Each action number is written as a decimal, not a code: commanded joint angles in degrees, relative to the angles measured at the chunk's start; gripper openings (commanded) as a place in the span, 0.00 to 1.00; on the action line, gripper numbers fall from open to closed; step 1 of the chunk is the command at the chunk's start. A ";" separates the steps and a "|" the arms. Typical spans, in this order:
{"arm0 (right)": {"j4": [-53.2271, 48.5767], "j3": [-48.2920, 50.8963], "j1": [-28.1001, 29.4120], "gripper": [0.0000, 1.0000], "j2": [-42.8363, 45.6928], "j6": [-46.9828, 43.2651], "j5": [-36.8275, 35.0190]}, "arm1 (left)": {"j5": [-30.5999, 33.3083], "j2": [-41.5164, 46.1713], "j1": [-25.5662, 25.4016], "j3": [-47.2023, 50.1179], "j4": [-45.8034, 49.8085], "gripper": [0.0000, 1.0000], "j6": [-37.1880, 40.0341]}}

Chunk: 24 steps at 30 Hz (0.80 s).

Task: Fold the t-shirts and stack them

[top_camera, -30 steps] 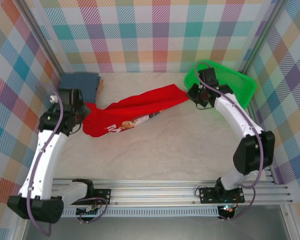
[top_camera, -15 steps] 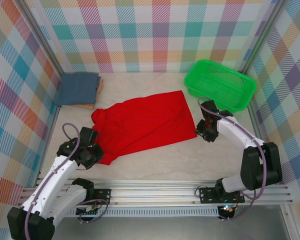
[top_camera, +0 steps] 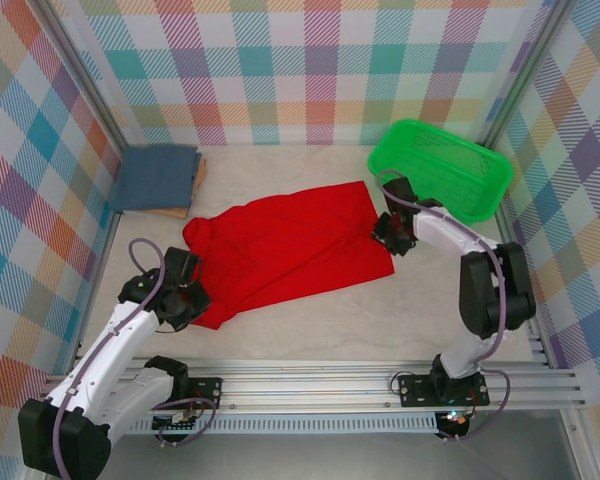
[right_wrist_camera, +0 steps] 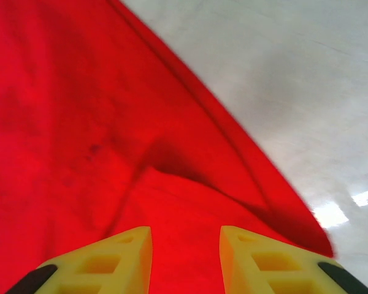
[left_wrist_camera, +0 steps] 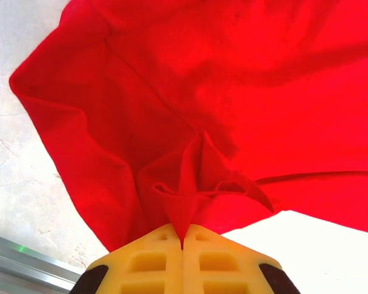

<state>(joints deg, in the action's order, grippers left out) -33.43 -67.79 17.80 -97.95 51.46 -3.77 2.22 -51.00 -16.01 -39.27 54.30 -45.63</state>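
Note:
My left gripper moves along the shirt's near edge next and releases the fold on the bare tabletop. That patch lies beside it, toward my right gripper.
The red t-shirt (top_camera: 285, 248) lies spread across the middle of the table, plain side up. My left gripper (top_camera: 188, 303) is at its near-left corner, shut on a pinched fold of red cloth (left_wrist_camera: 184, 202). My right gripper (top_camera: 388, 232) sits at the shirt's right edge with its yellow fingers (right_wrist_camera: 119, 251) apart over the red cloth (right_wrist_camera: 80, 153), holding nothing. The slate-blue t-shirt (top_camera: 157, 176) lies folded at the back left of the table.
A green mesh basket (top_camera: 440, 170) stands at the back right, just behind my right arm. A tan layer (top_camera: 170, 211) peeks out under the blue tee. Metal rails (top_camera: 320, 385) run along the near edge, and checkered walls enclose the table.
The red shirt went from a stretched band held in the air to lying spread flat. My right gripper has let go and moved back toward the shirt's right edge. My left gripper still holds its corner.

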 commanded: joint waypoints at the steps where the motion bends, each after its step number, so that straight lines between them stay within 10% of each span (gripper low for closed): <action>1: -3.02 -3.90 1.62 0.34 -3.05 7.67 -3.28 | 1.41 0.11 -0.29 -1.55 -0.41 0.00 0.24; 24: -8.66 -13.66 2.31 0.38 -15.84 25.53 -1.83 | 0.71 -0.31 -0.26 -2.31 -0.68 0.00 1.47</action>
<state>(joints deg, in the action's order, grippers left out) -39.38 -80.12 19.59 -112.79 74.96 -5.98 2.61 -51.37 -16.01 -40.14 53.78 -45.19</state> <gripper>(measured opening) 0.378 0.048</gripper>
